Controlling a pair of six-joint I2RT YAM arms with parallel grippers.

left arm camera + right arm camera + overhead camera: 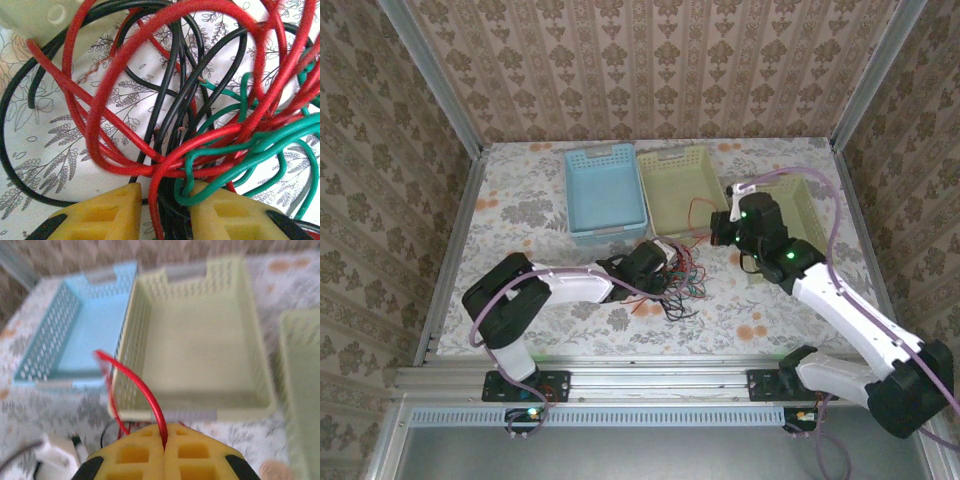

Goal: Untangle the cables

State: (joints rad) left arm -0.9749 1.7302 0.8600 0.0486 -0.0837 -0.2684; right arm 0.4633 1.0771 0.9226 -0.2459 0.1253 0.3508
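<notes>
The red cable arcs to the tangle, and the rightmost green basket point(802, 212) point(306, 385) stands to the right of my right gripper. My right gripper will pull away next, then move down to let go inside it.
The cables point(677, 285) lie in a red, black and green tangle on the flowered cloth in front of the baskets. My left gripper point(663, 263) is at the tangle's left side. In the left wrist view its yellow fingers point(100, 215) stand a narrow gap apart around a bundle of black wires point(175, 205) plus a red and a green one, so my left gripper point(165, 212) is shut on them. My right gripper point(165, 437) is shut on a single red cable point(145, 390). That red cable point(693, 213) arcs from my right gripper point(723, 232) back down to the tangle.
A blue basket point(605, 195) and a pale green basket point(680, 190) stand side by side behind the tangle. A third green basket point(802, 205) sits at the right, partly under the right arm. Papered walls enclose the table.
</notes>
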